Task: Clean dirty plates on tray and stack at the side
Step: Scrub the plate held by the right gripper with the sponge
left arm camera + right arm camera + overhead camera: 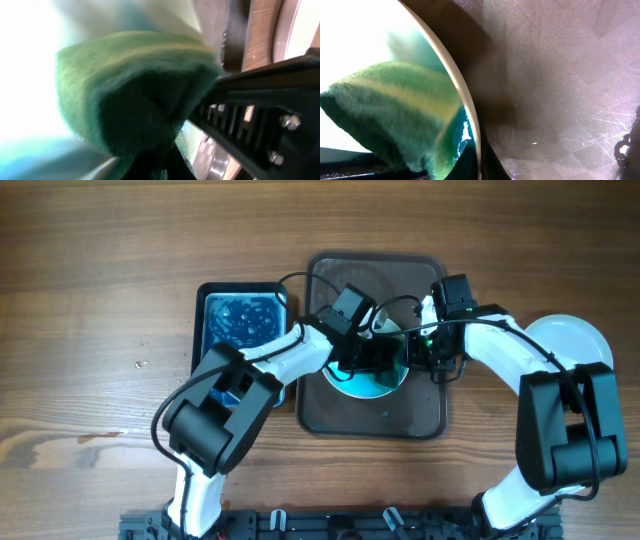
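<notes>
Next, my left gripper lifts off the plate and moves over the black tub (241, 326) to release the sponge, since the tub lies to its left in the overhead view.
A white plate (372, 383) with blue-green smears lies on the brown tray (400, 415). My left gripper (385, 358) is shut on a green sponge (135, 95) and presses it on the plate. The sponge also shows in the right wrist view (390, 115). My right gripper (425, 352) is shut on the plate's right rim (470, 125), one finger on each side of the edge. A clean white plate (570, 340) lies on the table at the right.
A black tub of blue liquid (240, 320) stands left of the tray. The two arms meet over the tray's middle. The wooden table (100, 280) surrounds everything.
</notes>
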{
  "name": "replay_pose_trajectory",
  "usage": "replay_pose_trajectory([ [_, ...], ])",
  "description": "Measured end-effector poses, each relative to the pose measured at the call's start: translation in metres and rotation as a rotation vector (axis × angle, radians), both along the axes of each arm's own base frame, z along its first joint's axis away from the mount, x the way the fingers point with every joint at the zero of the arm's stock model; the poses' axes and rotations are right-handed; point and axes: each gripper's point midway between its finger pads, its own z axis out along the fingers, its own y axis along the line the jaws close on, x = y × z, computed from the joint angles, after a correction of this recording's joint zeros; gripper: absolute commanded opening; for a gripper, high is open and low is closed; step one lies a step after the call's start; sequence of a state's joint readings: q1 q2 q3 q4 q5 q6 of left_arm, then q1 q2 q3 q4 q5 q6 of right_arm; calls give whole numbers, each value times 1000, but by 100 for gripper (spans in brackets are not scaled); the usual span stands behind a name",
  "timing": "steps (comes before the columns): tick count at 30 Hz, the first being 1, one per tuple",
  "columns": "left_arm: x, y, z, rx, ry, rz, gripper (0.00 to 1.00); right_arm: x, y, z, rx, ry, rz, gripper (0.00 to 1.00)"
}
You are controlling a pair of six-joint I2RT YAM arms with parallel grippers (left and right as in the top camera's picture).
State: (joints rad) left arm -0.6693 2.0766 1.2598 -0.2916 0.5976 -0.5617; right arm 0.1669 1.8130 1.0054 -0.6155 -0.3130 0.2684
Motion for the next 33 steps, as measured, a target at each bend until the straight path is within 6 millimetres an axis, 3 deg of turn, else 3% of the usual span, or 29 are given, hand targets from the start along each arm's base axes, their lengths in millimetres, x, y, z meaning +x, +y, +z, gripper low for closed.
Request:
replay_pose_trajectory([
  [5,-5,30,-6,98,97,39,4,0,1,0,5,1,2,4],
  [9,-4,72,-8,241,136,113,4,-1,8,1,18,-2,18,4],
  [14,17,122,-4,439,36,220,4,-1,8,1,20,-4,19,4],
  [17,31,138,-2,517,-46,261,4,0,9,1,23,-8,19,4],
  [25,49,123,1,453,-136,277,4,2,8,1,21,-14,14,5],
  [29,54,88,6,295,-157,236,4,3,5,0,17,-13,0,4],
  [33,44,50,7,177,-147,167,5,3,4,0,15,-14,0,4],
])
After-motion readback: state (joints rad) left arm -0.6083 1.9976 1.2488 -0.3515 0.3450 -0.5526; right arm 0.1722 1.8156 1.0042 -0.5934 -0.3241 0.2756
